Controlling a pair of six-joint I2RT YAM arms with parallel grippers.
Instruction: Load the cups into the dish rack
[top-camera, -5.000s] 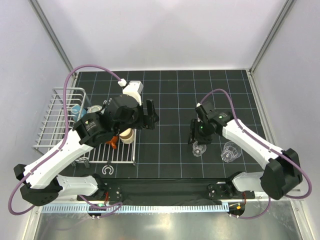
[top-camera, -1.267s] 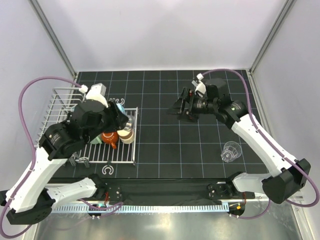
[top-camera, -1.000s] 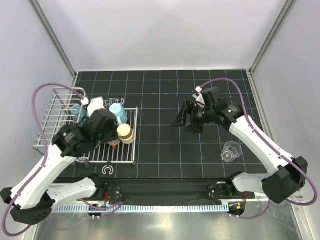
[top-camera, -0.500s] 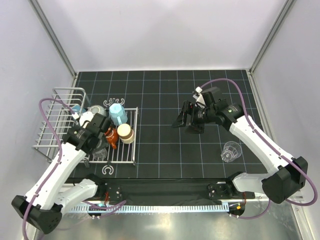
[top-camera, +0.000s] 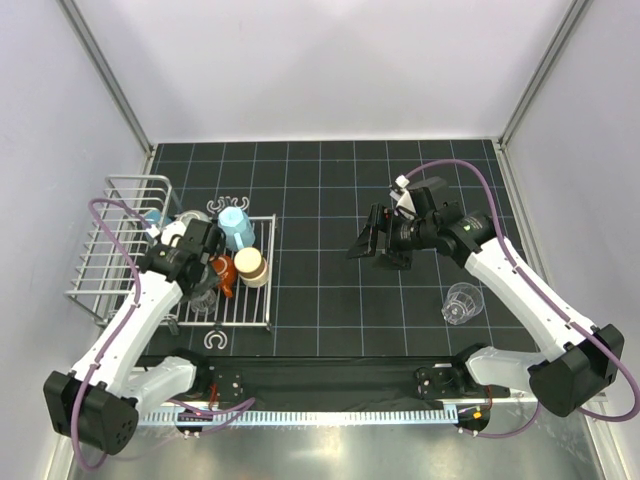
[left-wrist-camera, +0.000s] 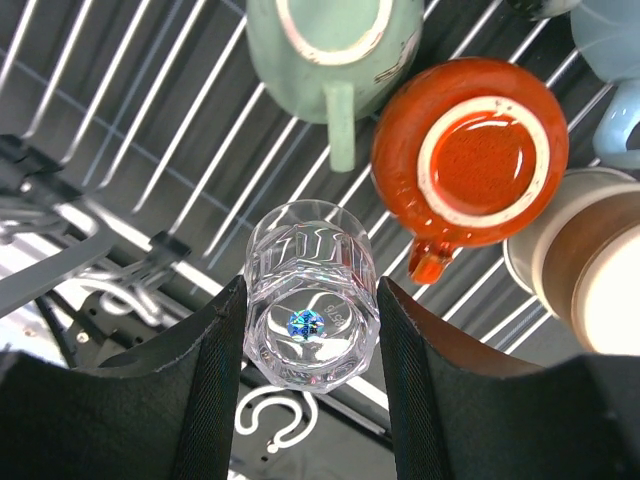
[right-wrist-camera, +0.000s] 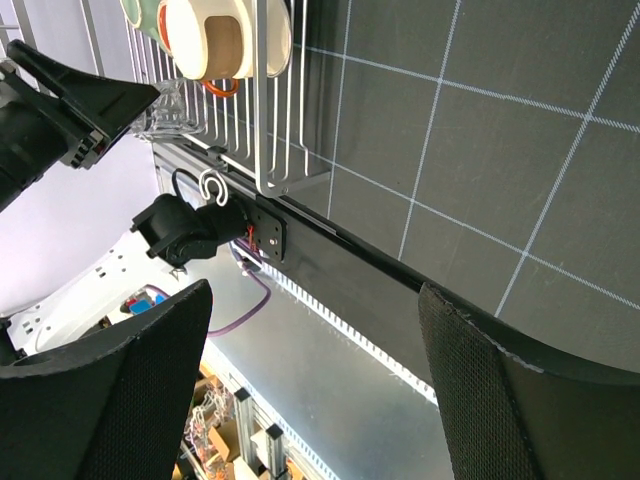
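Note:
The clear cup goes down onto the empty slats beside the orange cup's handle (top-camera: 208, 303) next, and my left gripper releases it there.
My left gripper (left-wrist-camera: 310, 345) is shut on a clear cup (left-wrist-camera: 312, 300), one finger against each side and its base turned toward the camera. The clear cup (top-camera: 203, 298) hangs over the near edge of the dish rack's (top-camera: 110, 240) slatted part (left-wrist-camera: 150, 100); I cannot tell whether it rests on the wires. Upside down on the slats beside it are a mint green cup (left-wrist-camera: 335, 40), an orange cup (left-wrist-camera: 470, 160), a cream-and-brown cup (left-wrist-camera: 580, 270) and a light blue cup (top-camera: 233, 225). My right gripper (top-camera: 378, 250) is open and empty above mid-table. A second clear cup (top-camera: 460, 303) stands near right.
A steel cup (top-camera: 190, 220) sits at the slats' far end, and a blue cup (top-camera: 152, 218) is in the raised basket. A white wire scroll juts over the black grid mat from the front of the rack. Grey walls enclose the table.
My left arm has pulled back toward the near left, carrying the clear cup down to the rack's near edge. The right gripper has opened and risen.

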